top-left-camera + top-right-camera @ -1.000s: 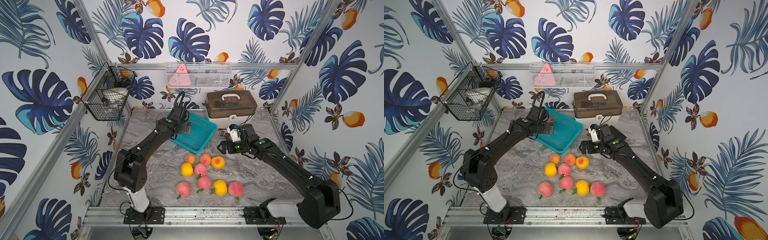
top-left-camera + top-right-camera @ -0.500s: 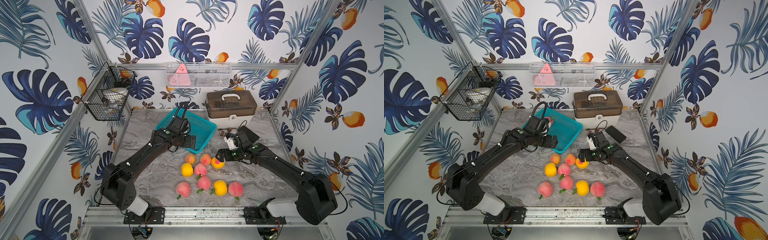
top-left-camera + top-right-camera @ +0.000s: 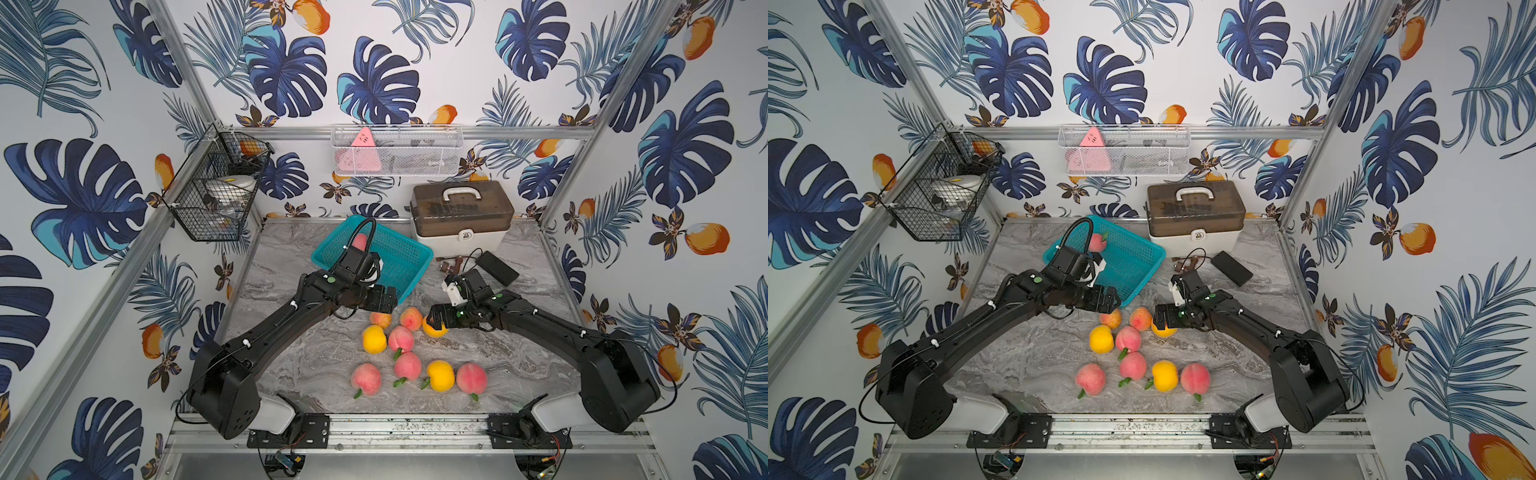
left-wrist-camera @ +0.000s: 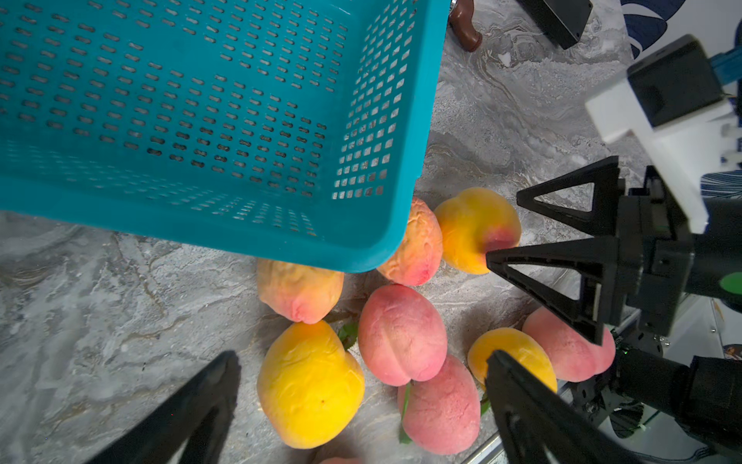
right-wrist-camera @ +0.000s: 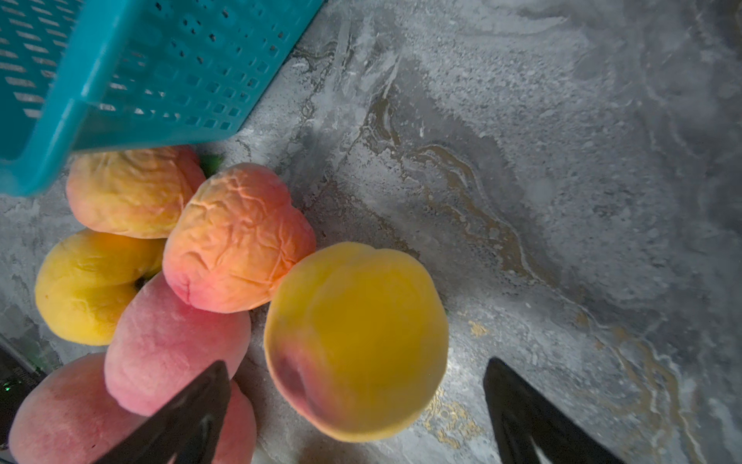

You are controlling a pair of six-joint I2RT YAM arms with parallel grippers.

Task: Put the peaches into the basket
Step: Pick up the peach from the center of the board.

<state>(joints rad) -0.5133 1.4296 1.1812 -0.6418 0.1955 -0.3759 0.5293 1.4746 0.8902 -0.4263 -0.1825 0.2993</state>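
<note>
My right gripper should move down over the blushed yellow-orange peach [image 3: 434, 330] [image 5: 355, 341] below it and close its fingers, because they are already on either side of the peach.
Several pink and yellow peaches lie clustered on the marble table [image 3: 299, 332], among them a yellow one [image 3: 373, 338] and a pink one [image 3: 401, 338]. One pink peach [image 3: 360, 241] [image 3: 1097, 242] lies in the teal basket [image 3: 415, 253] [image 3: 1144, 257] behind them. My left gripper [image 3: 384, 305] [image 3: 1106, 301] [image 4: 361, 361] hovers open by the basket's front corner, over a yellow peach [image 4: 309, 381] and pink ones. My right gripper [image 3: 434, 320] [image 3: 1160, 318] [image 5: 355, 367] is open with its fingers either side of a blushed yellow-orange peach [image 5: 355, 341] [image 4: 475, 229].
A brown-lidded white case [image 3: 461, 212] stands at the back right, with a black box [image 3: 497, 267] and a small brown object [image 3: 451, 262] in front of it. A black wire rack [image 3: 216, 195] hangs on the left wall, a white wire tray [image 3: 397, 151] on the back wall.
My left gripper has come away from over the basket and down to the back of the peach cluster. My right gripper has moved down and forward around the blushed yellow peach.
</note>
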